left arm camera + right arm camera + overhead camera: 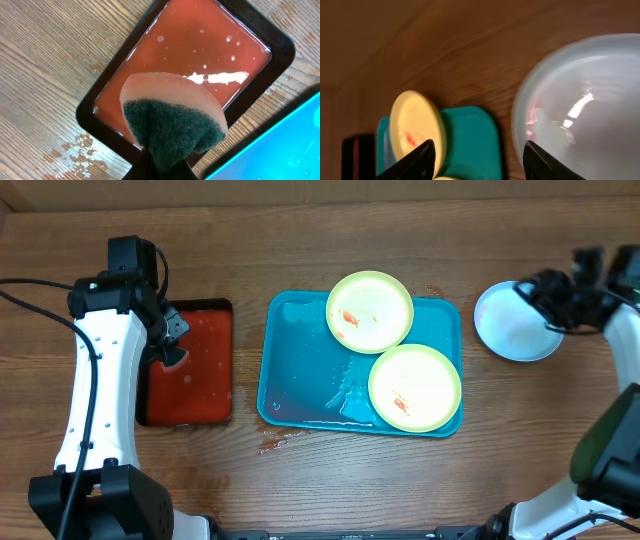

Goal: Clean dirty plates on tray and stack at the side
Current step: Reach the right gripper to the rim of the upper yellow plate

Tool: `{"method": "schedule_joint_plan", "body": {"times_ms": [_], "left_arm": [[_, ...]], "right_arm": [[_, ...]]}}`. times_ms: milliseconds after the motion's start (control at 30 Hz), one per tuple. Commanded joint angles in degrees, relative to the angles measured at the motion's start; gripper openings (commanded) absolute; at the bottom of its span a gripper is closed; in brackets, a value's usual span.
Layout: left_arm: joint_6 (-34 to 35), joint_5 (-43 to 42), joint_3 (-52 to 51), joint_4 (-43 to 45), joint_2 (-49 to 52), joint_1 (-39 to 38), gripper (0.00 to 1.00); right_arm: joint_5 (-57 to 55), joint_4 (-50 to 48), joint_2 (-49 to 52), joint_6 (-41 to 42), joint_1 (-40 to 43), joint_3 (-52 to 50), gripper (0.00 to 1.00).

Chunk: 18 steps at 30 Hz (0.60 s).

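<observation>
My right gripper moves across from the light blue plate [512,323] down onto the back plate's rim on that side next, since the back plate shows red smears.
Two yellow-green plates with red smears lie on the turquoise tray [300,370]: one at the back [369,311], one at the front right [415,387]. The light blue plate [512,323] lies on the table right of the tray; it also shows in the right wrist view [585,105]. My right gripper [477,150] is open and empty, above the right side of the blue plate, with the back plate [415,127] in view. My left gripper [160,167] is shut on a sponge [172,117], green side towards the camera, held over the red tray [200,45].
The red tray with black rim [190,365] sits left of the turquoise tray and holds reddish liquid. Water spots lie on the wood near its corner [75,150] and in front of the turquoise tray [280,442]. Water pools on the turquoise tray floor.
</observation>
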State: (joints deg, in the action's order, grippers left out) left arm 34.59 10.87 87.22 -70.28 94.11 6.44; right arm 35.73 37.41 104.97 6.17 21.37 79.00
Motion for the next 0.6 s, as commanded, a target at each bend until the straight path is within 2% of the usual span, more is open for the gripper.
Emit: {"method": "schedule_joint_plan", "body": {"times_ms": [0,267,367,567], "left_arm": [[-0.3,-0.5,-0.5,0.4,0.3,0.1,0.04],[-0.3,-0.4,-0.5,0.7,0.3,0.1,0.04],[-0.3,-0.4,-0.5,0.7,0.3,0.1,0.04],[-0.3,-0.4,-0.5,1.1,0.4,0.1,0.04]], "right_arm": [[-1.7,-2.5,-1.3,-8.1,-10.4,1.1,0.58],[-30.3,-10.4,1.3,-8.2,-27.6,1.1,0.58],[-33.0,-13.0,3.2,-9.2,-30.6,1.0,0.53],[-31.5,-14.9,8.0,-9.5,-31.9,1.0,0.54]]}}
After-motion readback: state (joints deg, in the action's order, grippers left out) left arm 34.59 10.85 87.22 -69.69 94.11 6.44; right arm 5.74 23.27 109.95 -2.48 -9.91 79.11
